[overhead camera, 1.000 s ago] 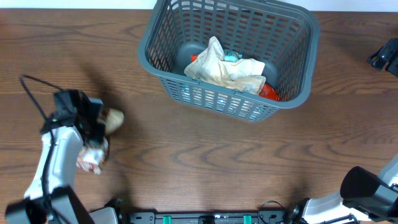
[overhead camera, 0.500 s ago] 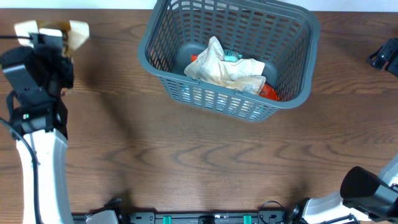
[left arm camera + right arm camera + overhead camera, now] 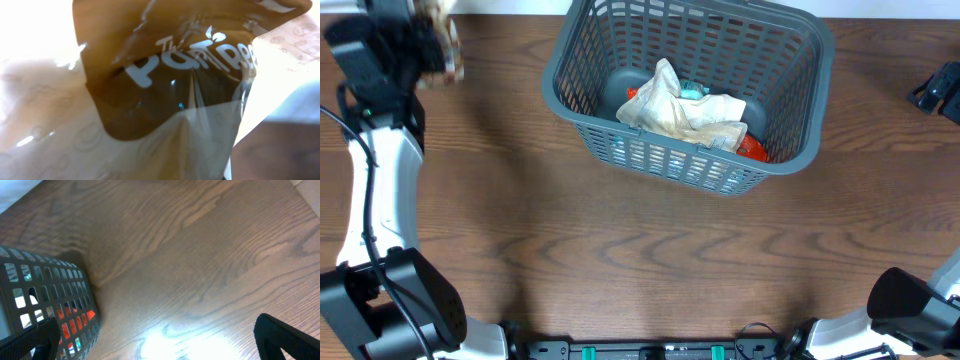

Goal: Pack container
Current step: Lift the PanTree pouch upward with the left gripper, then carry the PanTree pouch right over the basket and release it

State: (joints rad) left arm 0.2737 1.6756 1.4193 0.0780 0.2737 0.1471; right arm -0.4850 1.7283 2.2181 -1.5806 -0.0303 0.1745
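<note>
The basket's roomy middle (image 3: pixel 686 72) is to the right in the overhead view. My left gripper will next move there over the basket's rim and let go of the brown-and-cream packet.
The container, a dark grey slotted basket (image 3: pixel 692 160), stands at the back middle of the table; its corner also shows in the right wrist view (image 3: pixel 47 297). Inside lie a crumpled cream packet (image 3: pixel 682 106), a red packet (image 3: pixel 753 148) and something teal. My left gripper (image 3: pixel 420 45) is raised at the far left back, shut on a brown-and-cream food packet (image 3: pixel 445 42). That packet (image 3: pixel 170 85) fills the left wrist view and hides the fingers. My right gripper (image 3: pixel 938 90) is at the far right edge, open and empty over bare wood (image 3: pixel 157 337).
The dark wooden table (image 3: pixel 650 260) spreads in front of the basket. The left arm's white link (image 3: pixel 382 190) runs down the left edge. Black mounts sit along the front edge.
My left gripper lifted the packet off the table at the left front and carried it up to the far left back. The basket and the right arm have not moved.
</note>
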